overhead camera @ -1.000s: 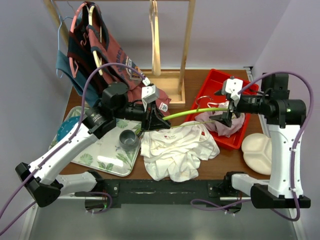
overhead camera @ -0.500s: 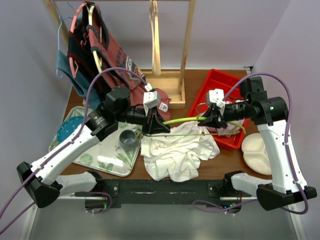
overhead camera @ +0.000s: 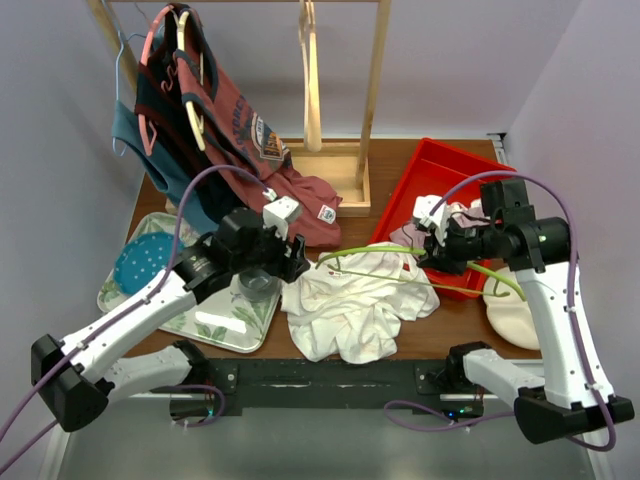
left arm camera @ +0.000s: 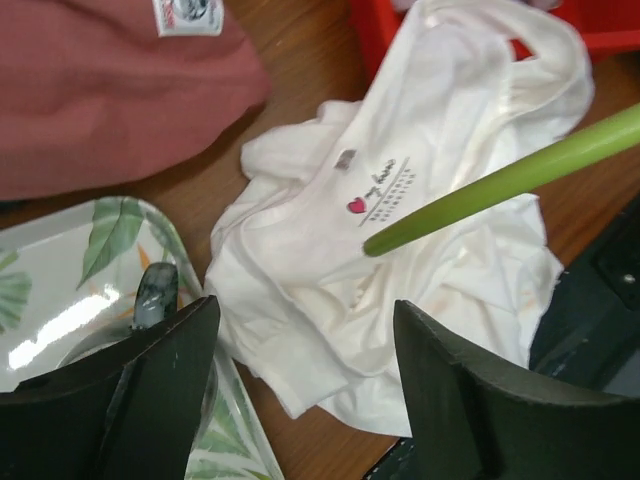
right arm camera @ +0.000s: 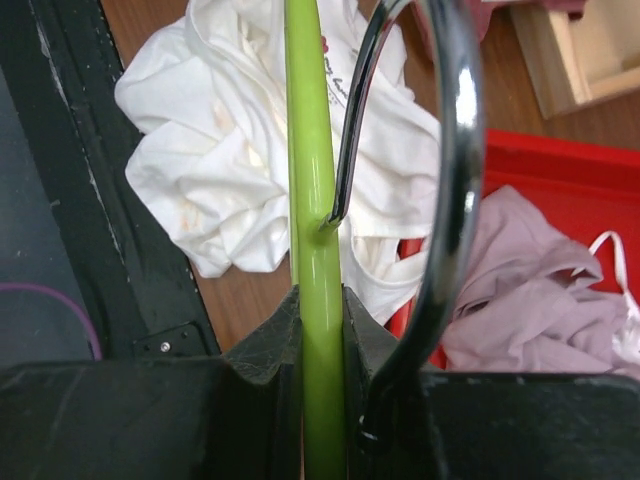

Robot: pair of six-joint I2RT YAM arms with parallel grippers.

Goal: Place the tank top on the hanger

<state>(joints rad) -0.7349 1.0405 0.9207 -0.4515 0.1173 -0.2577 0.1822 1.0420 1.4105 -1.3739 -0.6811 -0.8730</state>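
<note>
The tank top's edge by the tray (left arm camera: 240,240) lies below the open fingers and clear of the hanger's end, so next my left gripper needs to lower onto that edge.
The white tank top (overhead camera: 355,305) lies crumpled on the table in front of the arms, its small red heart print (left arm camera: 356,205) facing up. The lime-green hanger (overhead camera: 380,250) hangs level over it, with my right gripper (overhead camera: 442,256) shut on its bar beside the metal hook (right arm camera: 455,150). In the right wrist view both pads press the green bar (right arm camera: 310,150) at the gripper (right arm camera: 320,320). My left gripper (overhead camera: 295,262) stands open at the tank top's left edge and holds nothing. In its wrist view the gripper (left arm camera: 305,320) is above the cloth (left arm camera: 400,250), and the hanger's free end (left arm camera: 500,185) pokes in from the right.
A red bin (overhead camera: 400,205) with a mauve cloth (overhead camera: 425,235) stands behind the right gripper. A leaf-patterned tray (overhead camera: 215,325) with a grey cup (overhead camera: 255,285) lies under the left arm. A faded-red shirt (overhead camera: 240,130) hangs from the wooden rack (overhead camera: 375,90). A cream plate (overhead camera: 510,310) sits at right.
My left gripper let go of the hanger's end, opened and drew back to the left. My right gripper shut on the hanger by the hook and carried it rightward and nearer.
</note>
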